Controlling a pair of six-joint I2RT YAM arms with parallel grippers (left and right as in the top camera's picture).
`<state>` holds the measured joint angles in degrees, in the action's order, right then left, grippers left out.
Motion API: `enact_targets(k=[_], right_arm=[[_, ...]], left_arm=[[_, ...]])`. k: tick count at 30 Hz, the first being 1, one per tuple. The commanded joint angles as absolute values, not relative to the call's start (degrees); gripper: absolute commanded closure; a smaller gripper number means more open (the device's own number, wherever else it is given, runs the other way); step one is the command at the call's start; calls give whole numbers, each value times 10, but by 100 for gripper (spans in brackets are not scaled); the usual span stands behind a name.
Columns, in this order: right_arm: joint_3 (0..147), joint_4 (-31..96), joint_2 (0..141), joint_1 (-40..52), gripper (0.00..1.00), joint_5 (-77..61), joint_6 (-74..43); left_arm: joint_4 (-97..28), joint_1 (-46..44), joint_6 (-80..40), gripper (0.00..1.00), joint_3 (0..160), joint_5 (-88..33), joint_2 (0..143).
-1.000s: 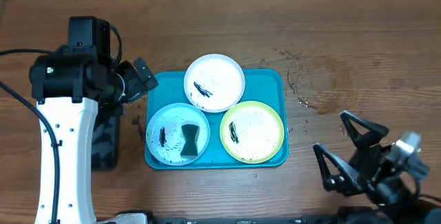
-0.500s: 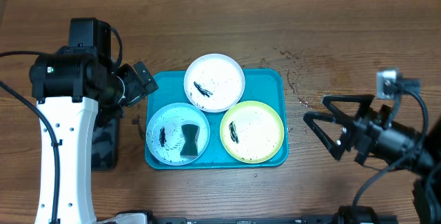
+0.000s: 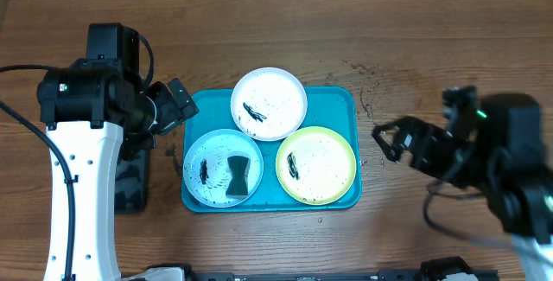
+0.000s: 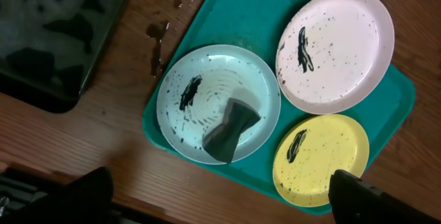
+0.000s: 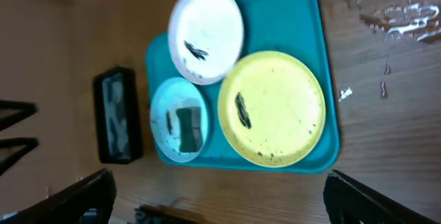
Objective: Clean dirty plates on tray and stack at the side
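The robot's right gripper will next cross over the yellow-green plate (image 3: 316, 165) and lower onto the facing rim of the blue plate, where a gap leaves room for the fingers.
The teal tray (image 3: 340, 101) holds three smeared plates. The white plate (image 3: 269, 103) is at the back, the light blue plate (image 3: 216, 147) front left, the yellow-green plate (image 3: 316, 165) front right. A dark sponge (image 3: 235, 175) lies on the blue plate. My left gripper (image 3: 173, 101) is open and empty above the tray's left back corner. My right gripper (image 3: 390, 141) is open and empty just right of the tray. The left wrist view shows the tray (image 4: 241, 10), sponge (image 4: 231, 129) and all plates. The right wrist view shows the yellow-green plate (image 5: 271, 108) nearest.
A black rectangular tray (image 3: 131, 177) lies left of the teal tray, under my left arm; it also shows in the left wrist view (image 4: 55, 31) and the right wrist view (image 5: 117, 116). Wet spots (image 3: 380, 99) mark the wood right of the tray.
My right arm has swung up from the front right corner and moved left, its open gripper now close to the tray's right edge. The left arm and the plates have not moved.
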<state>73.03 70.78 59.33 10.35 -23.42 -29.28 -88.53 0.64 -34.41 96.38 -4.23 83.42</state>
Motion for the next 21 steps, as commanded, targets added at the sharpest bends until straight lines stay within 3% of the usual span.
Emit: enact_targets(k=[1,3,7,12,17,21], right_arm=[[727,692,649,162,4,-206,-326],[727,672,681,212,8,-206,-326],[727,608,743,322,27,-170,-328],[727,544,848,418,32,-27,-407],[727,454,948,445,47,-52,-444],[727,376,1016,460,48,-78,-434]], left_arm=[[-883,7,-342,0,963,-45,838],[-880,7,-332,0,959,-45,843],[-885,7,-316,0,956,-44,864],[-889,7,-291,0,956,-45,901],[-887,7,-285,3,956,-44,931],[-889,7,-283,3,956,-44,957]])
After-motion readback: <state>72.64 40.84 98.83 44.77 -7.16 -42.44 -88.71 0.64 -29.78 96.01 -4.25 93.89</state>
